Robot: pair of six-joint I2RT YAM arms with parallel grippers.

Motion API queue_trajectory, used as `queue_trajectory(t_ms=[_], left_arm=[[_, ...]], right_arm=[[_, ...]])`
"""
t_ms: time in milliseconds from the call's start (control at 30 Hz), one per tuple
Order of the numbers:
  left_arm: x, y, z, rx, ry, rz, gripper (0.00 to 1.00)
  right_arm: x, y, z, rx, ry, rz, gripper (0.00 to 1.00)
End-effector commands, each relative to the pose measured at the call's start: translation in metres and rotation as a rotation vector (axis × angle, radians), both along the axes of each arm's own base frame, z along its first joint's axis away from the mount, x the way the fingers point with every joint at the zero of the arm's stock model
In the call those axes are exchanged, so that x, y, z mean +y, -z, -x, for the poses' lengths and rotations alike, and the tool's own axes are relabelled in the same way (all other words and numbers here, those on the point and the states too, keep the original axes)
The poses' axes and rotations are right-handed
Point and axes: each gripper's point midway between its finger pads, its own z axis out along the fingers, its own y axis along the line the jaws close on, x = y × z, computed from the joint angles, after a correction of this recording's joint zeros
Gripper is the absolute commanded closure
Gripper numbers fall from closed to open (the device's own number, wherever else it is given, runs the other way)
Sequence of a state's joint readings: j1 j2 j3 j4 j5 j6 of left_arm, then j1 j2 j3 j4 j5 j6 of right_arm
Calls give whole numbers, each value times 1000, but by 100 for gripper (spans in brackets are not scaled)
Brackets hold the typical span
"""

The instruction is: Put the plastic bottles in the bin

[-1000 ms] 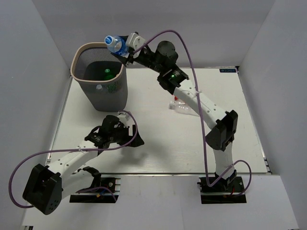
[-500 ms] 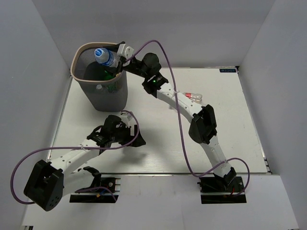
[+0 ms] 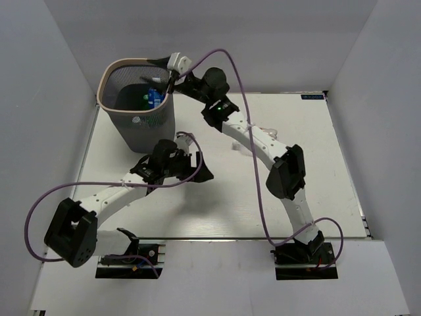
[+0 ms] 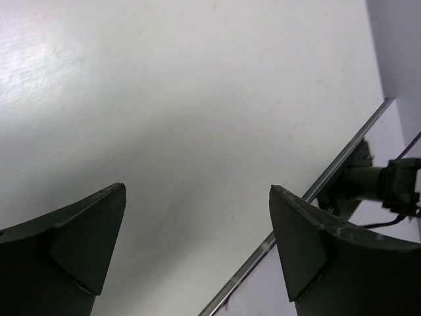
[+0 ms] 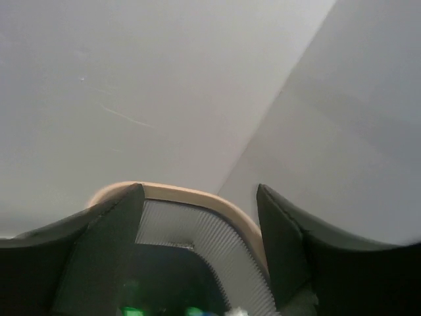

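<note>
My left gripper reaches outward and down onto the clear bottle's end (image 3: 237, 146) next. That end pokes out uncovered, outward of my gripper and to its right in the top view.
The bin (image 3: 107, 78), grey mesh with a beige rim, stands at the table's far left. Inside it lie a blue-labelled plastic bottle (image 3: 155, 97) and a green one (image 3: 145, 102). My right gripper (image 3: 162, 74) hangs open and empty over the bin's right rim. In the right wrist view the right gripper (image 5: 198, 191) frames the rim (image 5: 231, 220), with green spots (image 5: 131, 309) down inside. Another clear bottle (image 3: 268, 130) lies on the table, mostly hidden behind the right arm. My left gripper (image 3: 202, 172) is open and empty above bare table; the left wrist view shows this gripper (image 4: 197, 189) holding nothing.
The white table (image 3: 217, 197) ends in a metal front edge (image 4: 316, 191). The right arm's base mount (image 4: 388, 187) sits beyond that edge. A purple cable (image 3: 247, 66) loops over the right arm. Grey walls close in on three sides.
The blue-labelled bottle has left my right gripper and dropped into the bin; the jaws stand wider. My left arm has reached rightward toward the table's middle, still open.
</note>
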State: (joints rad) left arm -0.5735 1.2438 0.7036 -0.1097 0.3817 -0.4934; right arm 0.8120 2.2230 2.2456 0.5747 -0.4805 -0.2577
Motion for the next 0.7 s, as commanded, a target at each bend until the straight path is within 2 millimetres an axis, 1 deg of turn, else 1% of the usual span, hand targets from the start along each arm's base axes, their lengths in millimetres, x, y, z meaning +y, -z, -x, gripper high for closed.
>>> queue_trajectory(t_ms=[0, 33, 67, 100, 133, 167, 200, 233, 267, 300, 333, 367, 400, 433, 467, 500, 533, 567, 600, 633, 667], left_arm=[[-30, -46, -25, -83, 6, 102, 1], [-36, -36, -30, -32, -21, 96, 1], [-42, -46, -41, -31, -49, 114, 1], [-50, -48, -45, -18, -54, 136, 1], [-54, -46, -51, 24, -106, 148, 1], [-60, -43, -61, 56, -137, 153, 1], [-66, -42, -64, 101, -176, 173, 1], [-70, -48, -72, 115, -208, 194, 1], [-77, -40, -77, 147, -229, 200, 1], [-79, -40, -85, 195, -305, 230, 1], [-83, -46, -94, 220, -345, 247, 1], [-85, -44, -100, 251, -379, 253, 1], [-84, -21, -103, 325, -432, 207, 1], [-92, -29, -111, 385, -478, 249, 1], [-95, -23, -114, 428, -504, 241, 1], [-99, -18, -116, 475, -520, 238, 1], [-106, -8, -121, 537, -551, 236, 1], [-109, -5, -125, 553, -564, 242, 1], [-112, -2, -126, 571, -566, 256, 1], [-117, -5, -132, 578, -575, 285, 1], [-120, 3, -138, 603, -609, 298, 1]], right_arm=[[-82, -113, 17, -88, 153, -157, 59], [-93, -92, -10, 3, 245, -106, 81], [-125, -121, -3, 13, 322, -152, 99], [-145, -95, -32, 82, 431, -85, 100], [-159, -86, -34, 107, 475, -50, 100], [-175, -64, -41, 176, 537, 11, 100], [-205, -39, -63, 249, 630, 70, 100], [-219, -5, -66, 320, 661, 133, 100], [-237, 16, -64, 395, 698, 193, 100], [-272, 20, -69, 429, 760, 199, 72], [-280, 68, -71, 509, 776, 282, 61], [-296, 94, -68, 573, 778, 348, 55], [-319, 82, -59, 565, 807, 325, 49], [-326, 130, -53, 635, 805, 400, 49], [-334, 138, -49, 653, 788, 418, 49], [-343, 143, -36, 665, 787, 426, 49], [-358, 151, -34, 693, 806, 432, 50], [-358, 161, -25, 708, 774, 453, 50], [-361, 177, -16, 745, 763, 482, 50], [-369, 177, -13, 752, 772, 474, 50], [-369, 197, -6, 800, 750, 497, 52]])
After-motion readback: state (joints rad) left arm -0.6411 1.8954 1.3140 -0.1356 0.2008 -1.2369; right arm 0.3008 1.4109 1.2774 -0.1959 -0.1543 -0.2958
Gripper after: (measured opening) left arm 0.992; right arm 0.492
